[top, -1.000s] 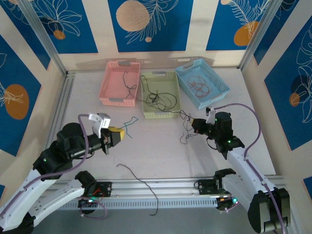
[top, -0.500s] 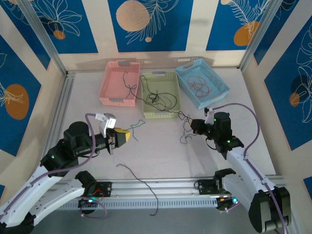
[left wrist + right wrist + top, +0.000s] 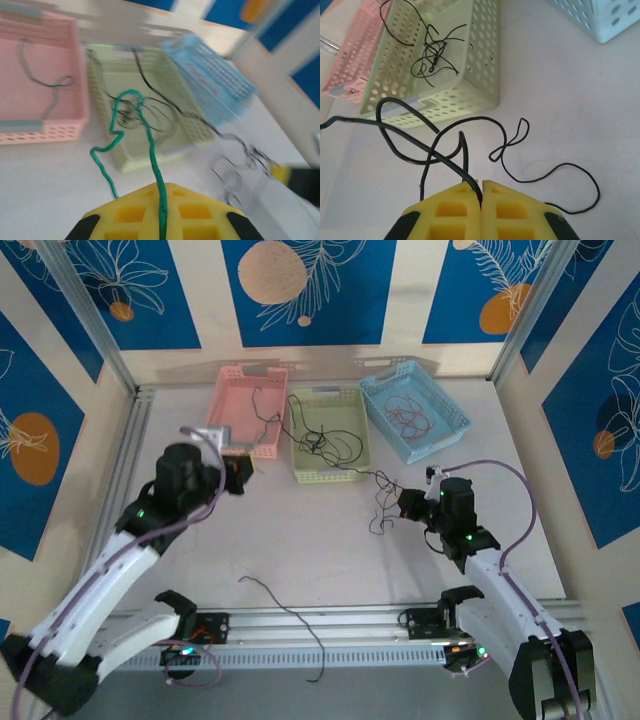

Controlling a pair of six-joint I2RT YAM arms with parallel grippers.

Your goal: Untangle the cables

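The green cable [image 3: 151, 145] in my left gripper needs to go outward and down next, over the mostly empty pink basket, because the basket is outward and below. Then I need to release the cable.
My left gripper [image 3: 161, 189] is shut on a green cable [image 3: 151, 145] that curls up from the yellow pads and hangs in front of the baskets. From above, the left gripper [image 3: 238, 468] is raised beside the pink basket [image 3: 245, 410]. My right gripper [image 3: 480, 184] is shut on a black cable [image 3: 440, 150], which loops over the table and runs back into the green basket [image 3: 445, 65]. The right gripper [image 3: 405, 502] sits low right of centre, the black cable [image 3: 375, 480] stretching from it to the green basket [image 3: 330, 435].
A blue basket [image 3: 413, 410] at the back right holds reddish cables [image 3: 405, 416]. The pink basket has a dark strand [image 3: 262, 405] in it. A loose black cable [image 3: 285, 612] lies near the front rail [image 3: 330, 625]. Walls close in the table on three sides.
The left arm has swung back from the table's left middle to the pink basket, carrying the green cable. The right gripper has hardly moved.
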